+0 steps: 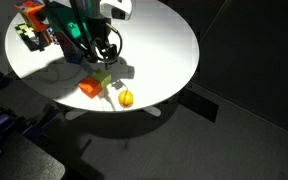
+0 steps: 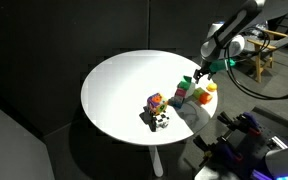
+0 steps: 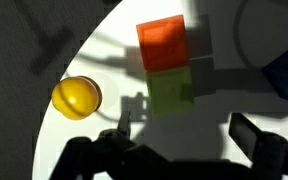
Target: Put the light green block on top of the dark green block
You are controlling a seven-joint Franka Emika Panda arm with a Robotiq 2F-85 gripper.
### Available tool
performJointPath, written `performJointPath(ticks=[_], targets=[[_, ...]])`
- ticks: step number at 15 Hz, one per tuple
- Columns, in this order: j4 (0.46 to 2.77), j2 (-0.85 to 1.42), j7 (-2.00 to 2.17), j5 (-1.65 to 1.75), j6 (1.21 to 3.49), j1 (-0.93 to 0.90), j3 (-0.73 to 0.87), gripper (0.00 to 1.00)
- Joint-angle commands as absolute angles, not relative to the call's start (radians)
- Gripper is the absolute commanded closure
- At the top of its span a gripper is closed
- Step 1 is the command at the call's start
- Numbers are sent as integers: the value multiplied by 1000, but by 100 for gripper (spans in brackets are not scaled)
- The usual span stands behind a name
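I will lower my open gripper onto the light green block [image 3: 171, 91], one finger down each free side, since the orange-red cube [image 3: 162, 45] touches only the side between them.
The light green block [image 3: 169, 90] lies on the white table, touching an orange-red cube [image 3: 162, 45]. It shows in both exterior views [image 1: 104, 82] [image 2: 191, 95]. My gripper [image 3: 189, 135] is open and empty, hovering above the table with the light green block just ahead of its fingers. It is also seen in both exterior views [image 1: 106, 55] [image 2: 201, 72]. The dark green block [image 2: 184, 86] tops a small tower beside the two cubes. It is partly hidden behind the arm in an exterior view [image 1: 70, 30].
A yellow ball [image 3: 76, 97] [image 1: 126, 97] lies near the table's edge beside the cubes. A second cluster of coloured toys [image 2: 157, 108] [image 1: 29, 35] stands farther along the round table [image 1: 164, 50]. The table edge is close to the blocks.
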State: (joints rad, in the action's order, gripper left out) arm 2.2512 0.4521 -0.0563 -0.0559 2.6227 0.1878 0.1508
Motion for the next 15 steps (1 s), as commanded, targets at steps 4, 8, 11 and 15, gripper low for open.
performJointPath(ticks=[4,8,11,15], targets=[[2230,530,-101,-22,2701,202,143,0],[2227,562,-113,-7,2741,204,141,0],[2219,582,-124,2,2754,205,139,0],[2209,606,-131,12,2762,206,134,0]])
